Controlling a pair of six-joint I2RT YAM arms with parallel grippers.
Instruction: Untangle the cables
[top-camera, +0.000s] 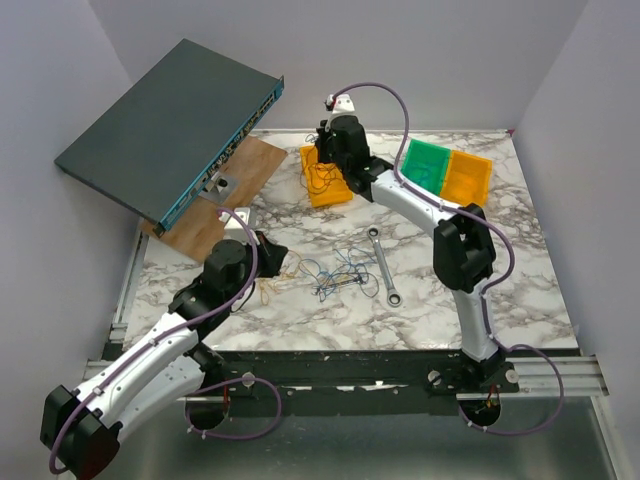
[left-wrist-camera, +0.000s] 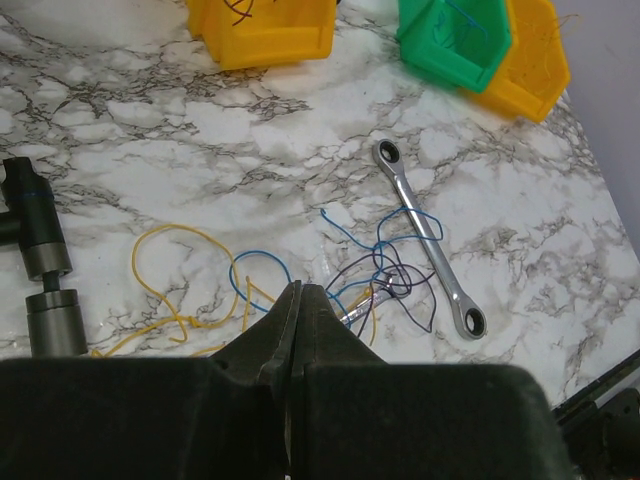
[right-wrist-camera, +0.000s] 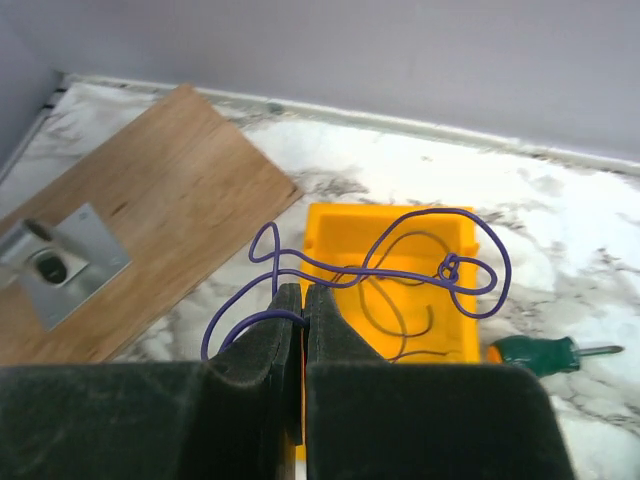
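Observation:
My right gripper will tilt downward next and lower the purple wire back toward the bin's near end to open there.
The cables (top-camera: 335, 275) lie as a small tangle of blue, yellow and dark thin wires on the marble table, left of a silver wrench. In the left wrist view the tangle (left-wrist-camera: 385, 270) lies just ahead of my left gripper (left-wrist-camera: 298, 292), with a yellow wire (left-wrist-camera: 160, 240) looping off to the left. The left jaws are closed; I see no wire between them. My right gripper (right-wrist-camera: 303, 292) is shut on a thin purple wire (right-wrist-camera: 450, 268) and holds it above a yellow bin (right-wrist-camera: 345, 225). A dark wire (right-wrist-camera: 400, 300) lies in that bin.
A silver wrench (top-camera: 383, 265) lies right of the tangle. A green bin (top-camera: 428, 165) and an orange bin (top-camera: 468, 178) stand at the back right. A network switch (top-camera: 170, 125) leans over a wooden board (top-camera: 235, 185) at the back left. A screwdriver (right-wrist-camera: 535, 350) lies beside the yellow bin.

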